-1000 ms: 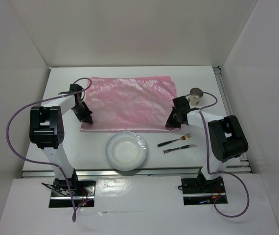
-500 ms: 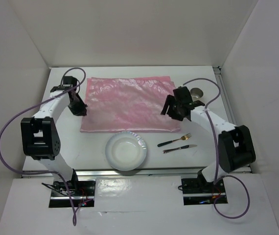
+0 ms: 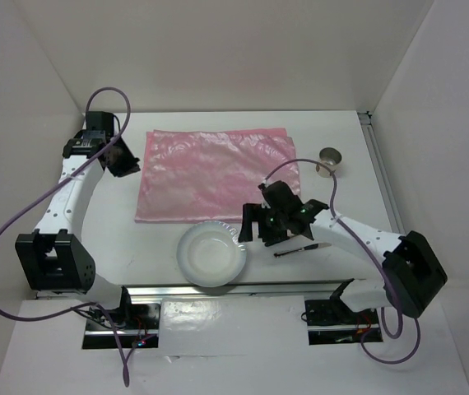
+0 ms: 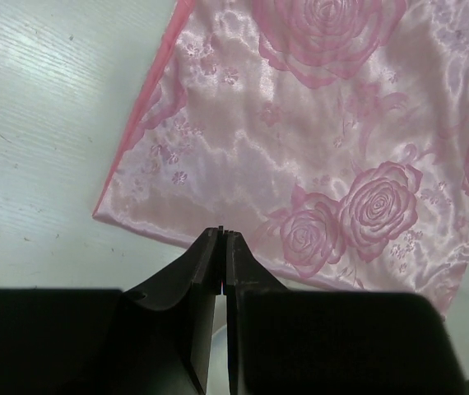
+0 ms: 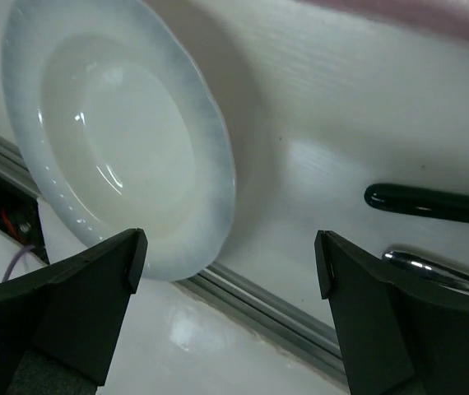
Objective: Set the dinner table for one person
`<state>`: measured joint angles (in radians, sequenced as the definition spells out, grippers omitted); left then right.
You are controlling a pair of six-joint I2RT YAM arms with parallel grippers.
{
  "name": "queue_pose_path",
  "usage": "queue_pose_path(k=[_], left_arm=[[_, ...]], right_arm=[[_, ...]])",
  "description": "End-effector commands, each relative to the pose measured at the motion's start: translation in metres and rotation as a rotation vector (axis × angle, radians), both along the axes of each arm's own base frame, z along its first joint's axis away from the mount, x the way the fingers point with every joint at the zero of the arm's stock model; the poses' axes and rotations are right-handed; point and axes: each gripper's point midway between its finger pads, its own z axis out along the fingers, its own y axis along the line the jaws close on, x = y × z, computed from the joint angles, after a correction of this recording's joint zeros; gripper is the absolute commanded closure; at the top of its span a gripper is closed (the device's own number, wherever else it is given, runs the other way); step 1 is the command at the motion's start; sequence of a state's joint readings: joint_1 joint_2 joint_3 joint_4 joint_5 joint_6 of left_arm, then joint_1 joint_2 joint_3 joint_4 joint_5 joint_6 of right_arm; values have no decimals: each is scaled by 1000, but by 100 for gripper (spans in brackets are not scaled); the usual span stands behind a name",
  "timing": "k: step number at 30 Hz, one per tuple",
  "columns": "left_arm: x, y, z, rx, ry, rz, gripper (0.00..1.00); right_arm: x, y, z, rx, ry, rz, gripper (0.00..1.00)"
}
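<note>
The plate's fork-side rim is below my open right gripper, to its left in the top view, so I will move down that way and close.
The dinner table [image 3: 136, 247] carries a pink rose-patterned cloth [image 3: 218, 173] spread flat at its middle. A white deep plate [image 3: 211, 253] sits at the near edge. My right gripper [image 3: 255, 233] hangs just right of the plate's rim, open wide and empty [image 5: 230, 239], with the plate [image 5: 111, 123] to the left of the gap between its jaws. The fork's black handle [image 5: 432, 203] and the knife [image 3: 300, 250] lie just right of it. My left gripper [image 3: 127, 163] hovers beside the middle of the cloth's left edge, open by only a thin slit [image 4: 222, 234] and holding nothing.
A small metal cup [image 3: 331, 158] stands at the far right, beyond the cloth. A metal rail [image 5: 259, 309] runs along the table's near edge just below the plate. White walls enclose the table on three sides.
Both grippers have let go of the cloth's near corners. The left arm rose at the cloth's left side. The right arm rose and swept over to the plate's right side and its jaws opened wide.
</note>
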<state>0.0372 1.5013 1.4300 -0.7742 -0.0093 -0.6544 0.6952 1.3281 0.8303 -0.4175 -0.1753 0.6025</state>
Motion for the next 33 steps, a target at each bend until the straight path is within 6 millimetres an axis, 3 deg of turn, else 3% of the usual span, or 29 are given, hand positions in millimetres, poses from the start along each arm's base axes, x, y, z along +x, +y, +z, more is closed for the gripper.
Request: queue_pose_path(k=[1, 5, 10, 22, 24, 33], left_arm=[[-4, -6, 19, -8, -40, -44, 79], [-7, -8, 12, -17, -21, -50, 79], [-9, -10, 9, -25, -12, -56, 79], [-8, -13, 3, -26, -2, -65, 79], [-8, -13, 3, -26, -2, -65, 79], [-9, -13, -3, -21, 16, -72, 79]], right_arm=[[-18, 23, 11, 116, 20, 91, 4], [-31, 40, -7, 87, 28, 171, 2], [-27, 49, -20, 90, 25, 180, 2], [-16, 58, -43, 71, 45, 151, 17], [-16, 57, -50, 56, 61, 150, 24], [-10, 63, -53, 55, 62, 150, 33]])
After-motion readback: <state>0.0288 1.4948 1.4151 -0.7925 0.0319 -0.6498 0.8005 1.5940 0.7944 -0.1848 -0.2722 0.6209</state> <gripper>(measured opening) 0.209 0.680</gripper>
